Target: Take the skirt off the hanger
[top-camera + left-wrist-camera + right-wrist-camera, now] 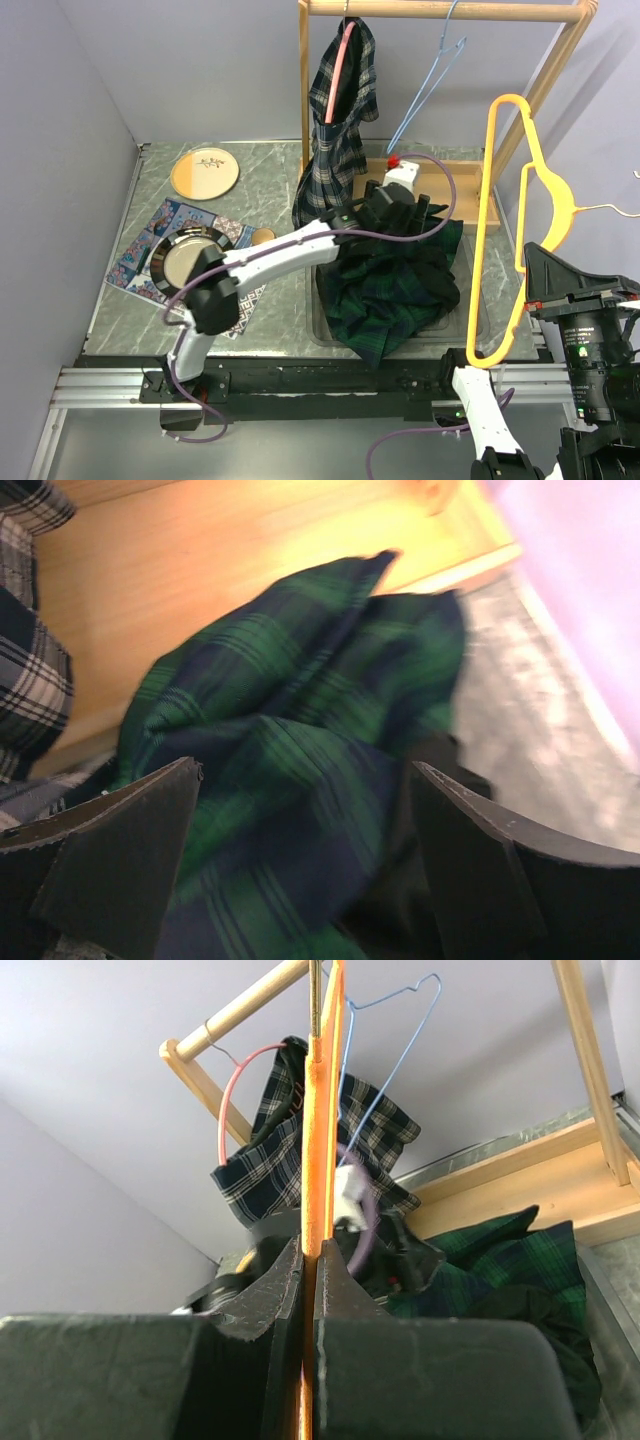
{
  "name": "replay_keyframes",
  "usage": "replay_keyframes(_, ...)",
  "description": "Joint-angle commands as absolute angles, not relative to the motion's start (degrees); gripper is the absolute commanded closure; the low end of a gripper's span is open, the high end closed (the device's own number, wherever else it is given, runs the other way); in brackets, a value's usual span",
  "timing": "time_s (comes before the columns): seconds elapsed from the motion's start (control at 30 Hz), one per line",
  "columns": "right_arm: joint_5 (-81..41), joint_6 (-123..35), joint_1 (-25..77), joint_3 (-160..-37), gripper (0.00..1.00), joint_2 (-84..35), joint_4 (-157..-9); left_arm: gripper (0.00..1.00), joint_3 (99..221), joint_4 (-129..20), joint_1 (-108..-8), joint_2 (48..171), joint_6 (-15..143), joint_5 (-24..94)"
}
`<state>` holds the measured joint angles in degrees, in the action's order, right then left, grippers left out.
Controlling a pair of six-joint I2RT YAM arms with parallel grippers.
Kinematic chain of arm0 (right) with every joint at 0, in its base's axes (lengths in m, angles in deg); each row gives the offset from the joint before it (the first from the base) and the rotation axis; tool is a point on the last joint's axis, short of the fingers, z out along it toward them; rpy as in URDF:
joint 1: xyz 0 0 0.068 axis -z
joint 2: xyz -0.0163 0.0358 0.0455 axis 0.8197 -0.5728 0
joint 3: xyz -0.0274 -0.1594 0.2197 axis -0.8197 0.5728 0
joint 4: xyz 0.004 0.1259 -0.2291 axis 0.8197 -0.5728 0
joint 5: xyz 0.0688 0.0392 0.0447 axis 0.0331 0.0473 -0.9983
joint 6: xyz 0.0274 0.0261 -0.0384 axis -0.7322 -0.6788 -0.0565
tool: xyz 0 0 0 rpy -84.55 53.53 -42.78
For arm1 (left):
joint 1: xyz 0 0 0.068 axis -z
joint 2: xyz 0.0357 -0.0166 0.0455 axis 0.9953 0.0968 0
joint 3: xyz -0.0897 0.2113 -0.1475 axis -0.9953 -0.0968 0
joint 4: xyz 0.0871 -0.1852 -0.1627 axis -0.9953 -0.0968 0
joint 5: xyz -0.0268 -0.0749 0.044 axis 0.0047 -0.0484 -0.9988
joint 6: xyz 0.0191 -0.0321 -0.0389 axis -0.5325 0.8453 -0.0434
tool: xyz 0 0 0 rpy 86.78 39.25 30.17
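Observation:
My left gripper will next move down, open, onto the fold at the skirt's far side and close, because that cloth is still below its parted fingers.
A dark green plaid skirt (pixel 400 285) (pixel 300 710) lies crumpled in a grey bin (pixel 318 300) at the table's middle. My left gripper (pixel 390 222) (pixel 305 770) hovers just over the skirt's far side, open, with the cloth showing between its fingers (pixel 130 840) and nothing gripped. The yellow plastic hanger (pixel 481 230) (pixel 322 1110) stands upright and bare on the right. My right gripper (pixel 466 362) (pixel 322 1245) is shut on one of its sloping shoulders.
A wooden rack (pixel 440 10) stands at the back with a navy-and-white plaid garment (pixel 340 110) on a pink hanger and a bare blue wire hanger (pixel 430 90). A plate (pixel 205 172) and a metal bowl (pixel 185 262) sit left. My right arm (pixel 590 330) stands right.

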<state>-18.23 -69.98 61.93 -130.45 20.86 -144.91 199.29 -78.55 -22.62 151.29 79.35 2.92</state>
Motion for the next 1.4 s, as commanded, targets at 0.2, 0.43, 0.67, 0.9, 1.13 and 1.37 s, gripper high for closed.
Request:
replay_keyframes(0.2,-18.4,-69.0,61.4,-130.7,1.0,20.6,-140.1,0.08,208.0,-82.6,-27.0,162.3,75.7,3.2)
replay_keyframes(0.43,-18.3,-69.0,61.4,-132.2,1.0,19.9,-140.3,0.8,197.4,-74.9,-24.4,152.9,75.6,9.6)
replay_keyframes(0.67,-17.5,-68.5,61.4,-131.7,1.0,20.6,-140.5,0.99,189.3,-74.9,-18.4,139.2,76.6,13.0)
replay_keyframes(0.9,-18.8,-68.9,61.1,-132.8,1.0,20.2,-140.9,0.99,179.6,-76.6,-14.4,128.2,78.8,10.4)
replay_keyframes(1.13,-17.4,-68.8,61.1,-132.2,1.0,20.7,-140.9,0.99,166.3,-69.3,-12.3,119.6,83.5,14.8)
replay_keyframes(1.37,-17.4,-68.5,61.0,-132.2,1.0,20.3,-141.1,0.99,157.2,-67.4,-10.4,123.5,86.2,16.6)
